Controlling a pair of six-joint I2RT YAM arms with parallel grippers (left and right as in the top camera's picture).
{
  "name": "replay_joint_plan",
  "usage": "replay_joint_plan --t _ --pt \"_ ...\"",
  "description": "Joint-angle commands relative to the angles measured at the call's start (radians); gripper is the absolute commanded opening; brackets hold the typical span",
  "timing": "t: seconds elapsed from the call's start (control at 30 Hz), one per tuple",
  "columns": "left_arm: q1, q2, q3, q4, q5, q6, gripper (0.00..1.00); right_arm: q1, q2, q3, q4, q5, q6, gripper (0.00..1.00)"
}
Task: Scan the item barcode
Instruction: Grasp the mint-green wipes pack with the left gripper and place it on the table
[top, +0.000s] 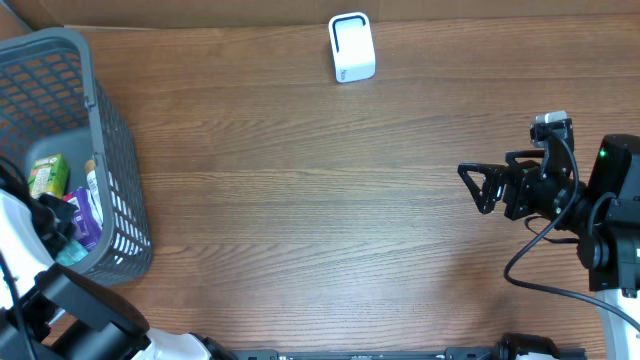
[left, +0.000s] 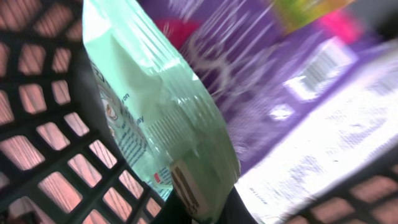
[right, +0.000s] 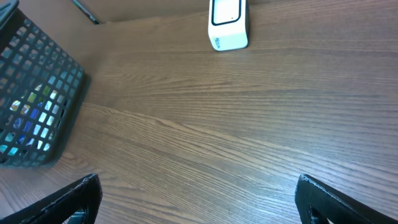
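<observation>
My left gripper lifts the mint-green pouch (left: 168, 118) up over the basket's side toward the scanner next. It then releases the pouch atop the table, since the table there lies bare.
A mint-green pouch (left: 168, 118) fills the left wrist view, deep inside the grey basket (top: 120, 150). My left gripper (left: 202, 213) is shut on the pouch's lower edge, its dark fingers on either side of it. A purple pouch (left: 280, 93) lies right behind, with a barcode on it. From overhead the left gripper (top: 58, 235) is down in the basket and the green pouch is mostly hidden by the arm. The white scanner (top: 352, 47) stands at the table's far edge. My right gripper (top: 478, 187) hovers open over bare wood at the right, holding nothing.
The basket also holds a green box (top: 47, 176) and the purple pouch (top: 85, 215). Its mesh wall (left: 56, 143) is close to the left of the held pouch. In the right wrist view the scanner (right: 227, 23) sits far ahead and the basket (right: 37, 99) at the left.
</observation>
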Motion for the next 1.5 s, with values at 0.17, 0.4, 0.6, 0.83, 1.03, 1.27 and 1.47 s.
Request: replay_joint_plan --t 0.17,0.4,0.6,0.83,1.03,1.27,1.47 --pt "-0.017 -0.003 0.326 -0.135 0.077 0.005 0.04 0.005 -0.001 0.021 0.003 0.004 -0.005 1.00" --pt "-0.073 -0.013 0.460 -0.195 0.130 0.036 0.04 0.005 -0.001 0.021 0.003 0.004 -0.005 1.00" --pt "-0.188 -0.036 0.662 -0.262 0.117 0.087 0.04 0.005 -0.001 0.021 0.003 0.004 -0.005 1.00" --pt "-0.355 -0.066 0.962 -0.382 0.161 0.123 0.04 0.005 -0.001 0.021 -0.008 0.005 -0.005 1.00" --pt "-0.651 -0.099 0.998 -0.454 0.154 0.131 0.04 0.005 -0.001 0.021 -0.011 0.005 -0.005 1.00" --pt "-1.003 -0.024 0.864 -0.520 0.152 0.033 0.04 0.005 -0.001 0.021 -0.027 0.004 -0.005 1.00" --pt "-1.139 0.084 0.741 -0.484 0.041 0.003 0.11 0.005 -0.001 0.021 -0.046 0.005 -0.005 1.00"
